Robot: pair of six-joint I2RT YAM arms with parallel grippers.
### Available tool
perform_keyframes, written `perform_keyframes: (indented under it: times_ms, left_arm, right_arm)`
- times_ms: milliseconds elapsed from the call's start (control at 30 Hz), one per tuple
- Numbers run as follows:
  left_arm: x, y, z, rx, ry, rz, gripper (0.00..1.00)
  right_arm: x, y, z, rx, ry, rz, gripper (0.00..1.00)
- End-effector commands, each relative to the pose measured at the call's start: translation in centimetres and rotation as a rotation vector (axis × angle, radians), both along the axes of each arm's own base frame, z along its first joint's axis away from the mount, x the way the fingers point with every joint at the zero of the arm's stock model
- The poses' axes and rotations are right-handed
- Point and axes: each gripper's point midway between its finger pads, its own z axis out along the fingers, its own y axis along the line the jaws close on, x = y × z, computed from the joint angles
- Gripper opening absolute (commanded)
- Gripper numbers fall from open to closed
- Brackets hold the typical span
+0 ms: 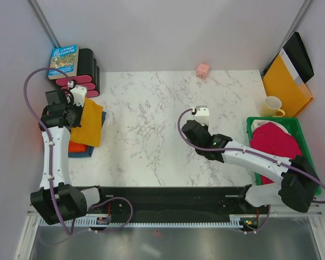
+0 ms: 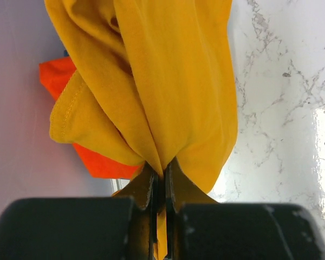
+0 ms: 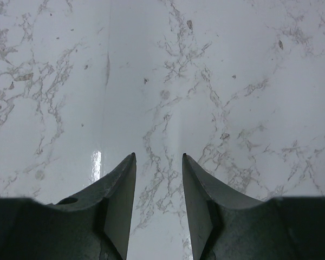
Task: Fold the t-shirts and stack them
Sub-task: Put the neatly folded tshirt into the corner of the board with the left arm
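Observation:
My left gripper holds the yellow t-shirt and will next lower it to the left in the top view, onto the red-orange t-shirt [image 1: 76, 146] by the wall, and let go of it.
The mustard-yellow t-shirt [image 1: 90, 123] hangs folded at the table's left edge, pinched by my left gripper [image 1: 75, 112]. In the left wrist view that gripper [image 2: 163, 161] is shut on the yellow t-shirt [image 2: 168, 81]. Under it lie the red-orange t-shirt [image 1: 76, 146] and the dusty blue t-shirt [image 1: 82, 154]; the red-orange t-shirt [image 2: 70, 92] shows behind the yellow cloth. The magenta-pink t-shirt [image 1: 274, 142] lies bunched in the green basket [image 1: 303, 132]. My right gripper [image 1: 201, 112] hovers over bare marble at mid-table, open [image 3: 158, 157] with nothing between its fingers.
A book [image 1: 64, 60] rests on a black and pink set of small drawers [image 1: 86, 76] at the back left. A small pink cube [image 1: 203, 70] sits at the back. A yellow mug [image 1: 272, 106] and an orange envelope folder [image 1: 286, 86] stand at the back right.

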Motion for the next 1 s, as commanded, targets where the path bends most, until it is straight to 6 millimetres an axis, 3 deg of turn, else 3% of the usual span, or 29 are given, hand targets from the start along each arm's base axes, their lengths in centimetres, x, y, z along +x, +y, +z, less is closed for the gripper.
perform_keyframes:
  times_ms: [0,233,367,467,533,667,967]
  left_arm:
    - [1.3,1.2,1.4,0.03,-0.077,-0.066,0.02]
    - [1.4,3.1,1.1,0.02,-0.074,-0.04,0.02]
    - [1.5,5.5,0.2,0.022,-0.071,0.001,0.02]
    - [0.9,9.1,-0.2,0.012,-0.078,0.077,0.02]
    - [0.9,10.5,-0.6,0.009,-0.078,0.096,0.02]
    - [0.3,13.5,-2.5,-0.029,-0.064,0.15,0.02]
    - [0.1,16.5,-7.5,-0.093,-0.044,0.194,0.02]
  right_arm:
    - [0.0,0.1,0.7,0.054,-0.027,-0.008,0.47]
    - [0.0,0.3,0.5,0.056,-0.018,-0.004,0.47]
    - [0.0,0.5,0.4,0.067,-0.011,-0.006,0.47]
    - [-0.1,0.5,0.4,0.066,-0.003,-0.007,0.48]
    - [-0.2,0.4,0.3,0.061,0.002,-0.01,0.47]
    - [-0.4,0.2,-0.2,0.045,0.024,-0.018,0.48]
    - [-0.2,0.5,-0.7,0.025,0.059,-0.034,0.47]
